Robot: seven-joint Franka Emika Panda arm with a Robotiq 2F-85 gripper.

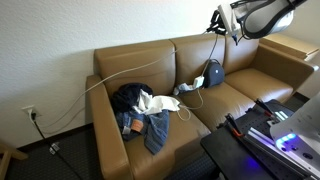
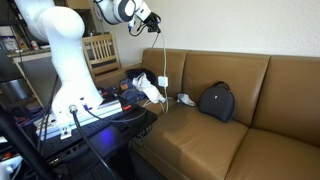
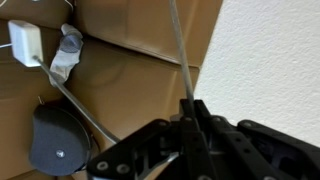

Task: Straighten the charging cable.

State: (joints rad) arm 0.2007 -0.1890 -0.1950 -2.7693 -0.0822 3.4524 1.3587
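The cord hangs from high above. I need to move my gripper down next toward the couch backrest [image 3: 145, 85] below it before I release the cable.
The charging cable [image 3: 178, 40] is a thin white cord. In the wrist view it runs from between my jaws down across the brown couch, and its white adapter block [image 3: 25, 43] hangs above the seat. My gripper [image 3: 190, 112] is shut on the cable. In both exterior views the gripper [image 1: 224, 18] [image 2: 152, 22] is held high above the couch backrest near the wall, with the cable [image 2: 163, 60] hanging down from it. More white cord [image 1: 125, 70] stretches across the backrest, with loops on the seat [image 1: 184, 103].
A round black case [image 1: 213, 73] [image 2: 216, 100] [image 3: 55, 140] leans on the couch seat. A pile of clothes [image 1: 140, 105] lies on one cushion. A wall outlet [image 1: 28, 112] with a black cord is beside the couch. A wooden chair [image 2: 100, 50] stands behind the robot base.
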